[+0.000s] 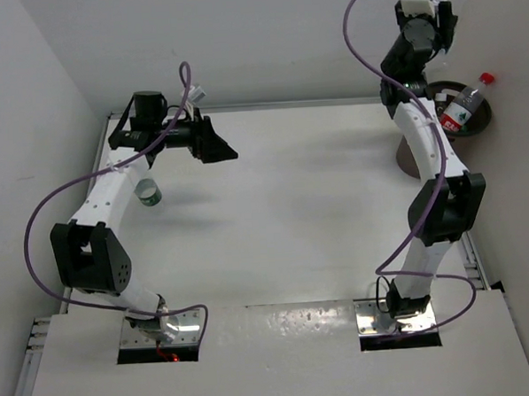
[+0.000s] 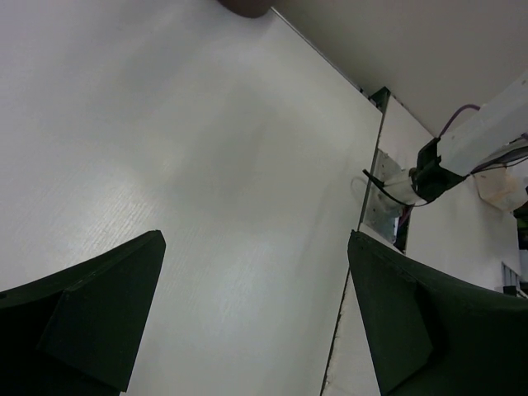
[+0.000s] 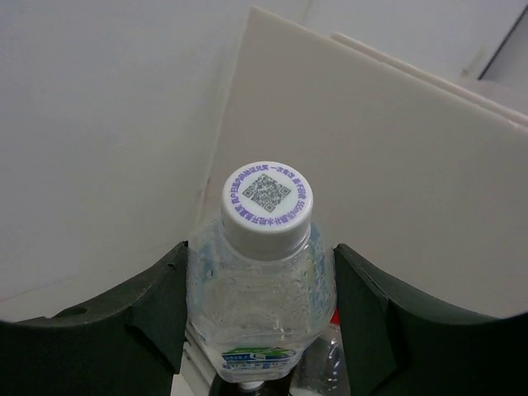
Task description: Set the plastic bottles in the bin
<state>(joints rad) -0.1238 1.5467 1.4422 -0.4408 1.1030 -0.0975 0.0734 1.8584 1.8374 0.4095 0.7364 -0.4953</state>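
Note:
My right gripper's clear bottle still hangs high above the bin's rim, so I should next lower it toward the bin's opening (image 1: 452, 93), beside the red-capped bottle, and release it.
My right gripper (image 1: 438, 45) is raised over the brown bin (image 1: 411, 159) at the back right. In the right wrist view the gripper (image 3: 261, 264) is shut on a clear bottle with a white cap (image 3: 266, 206), held tipped over with the cap towards the camera, both fingers against its shoulders. A red-capped clear bottle (image 1: 466, 103) sticks out of the bin; part of a bottle (image 3: 323, 367) shows below the held one. Another small bottle with a green label (image 1: 149, 193) lies on the table (image 1: 291, 205) beside the left arm. My left gripper (image 1: 219, 148) is open and empty above the table (image 2: 256, 239).
Walls close the table on the left, back and right. The bin's brown base (image 2: 244, 7) shows at the top of the left wrist view, and the right arm's base (image 2: 412, 177) at the table's near edge. Purple cables loop off both arms.

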